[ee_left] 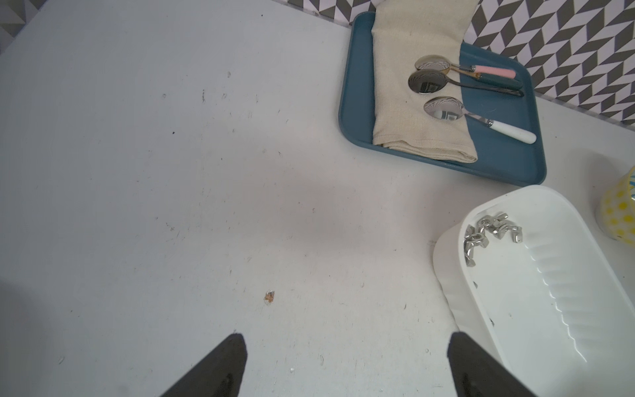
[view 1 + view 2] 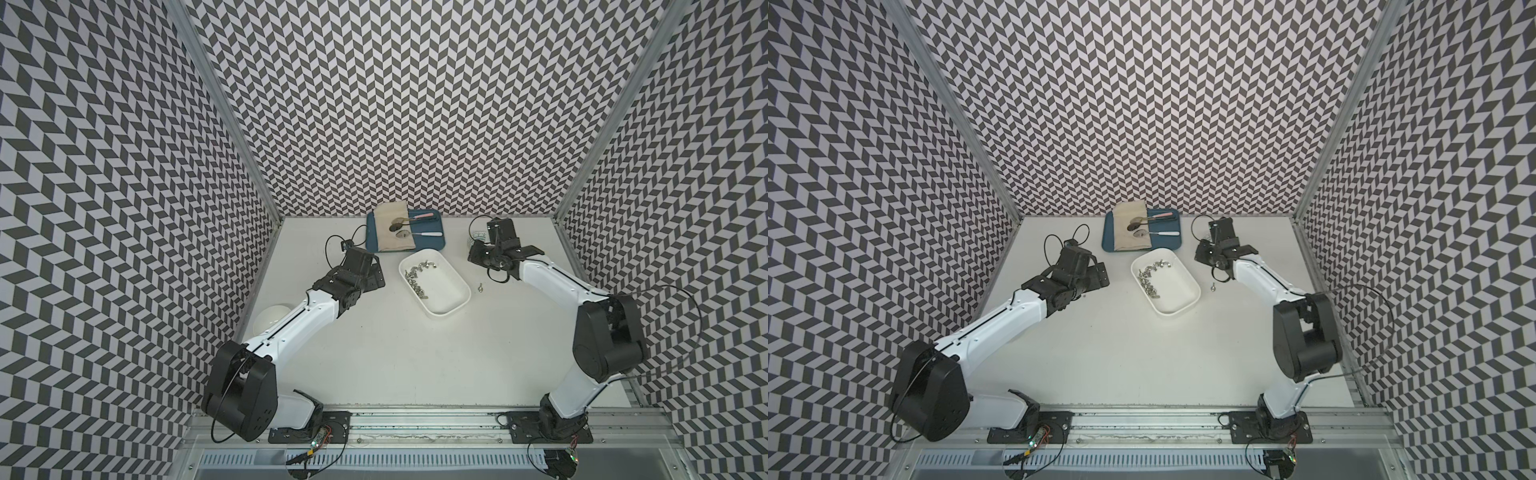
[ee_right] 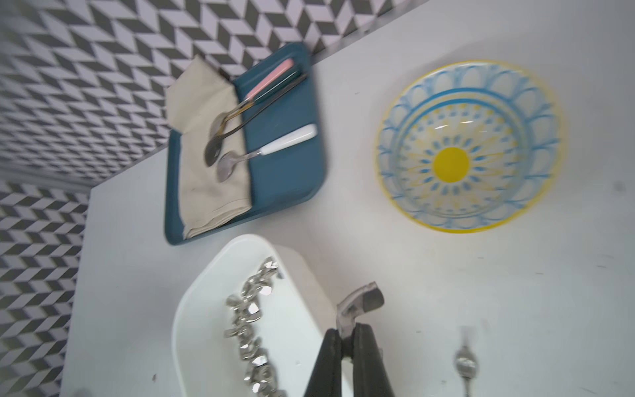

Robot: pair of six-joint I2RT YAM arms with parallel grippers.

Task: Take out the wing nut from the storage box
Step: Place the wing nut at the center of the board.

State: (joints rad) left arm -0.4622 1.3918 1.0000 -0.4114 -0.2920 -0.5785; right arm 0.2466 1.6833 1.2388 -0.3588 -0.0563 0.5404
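My right gripper moves back and down to the bare tabletop beside the loose wing nut next and releases, since that spot outside the box [image 2: 446, 291] is clear.
The storage box [image 2: 446, 291] is a shallow white tub in the middle of the table, seen in both top views [image 2: 1177, 291]. Several metal wing nuts [image 2: 415, 279] lie along its left side. In the right wrist view my right gripper [image 3: 347, 331] is shut on one wing nut [image 3: 360, 302], held above the table just right of the box [image 3: 206, 326]. Another wing nut [image 2: 480, 286] lies on the table right of the box. My left gripper [image 1: 347, 343] is open and holds nothing, high over bare table left of the box [image 1: 549, 275].
A dark-blue tray [image 2: 432, 243] with a beige cloth and three spoons stands behind the box. A yellow-and-blue patterned bowl [image 3: 469, 147] sits at the back right, beyond my right gripper. A white bowl [image 2: 270, 320] lies partly under my left arm.
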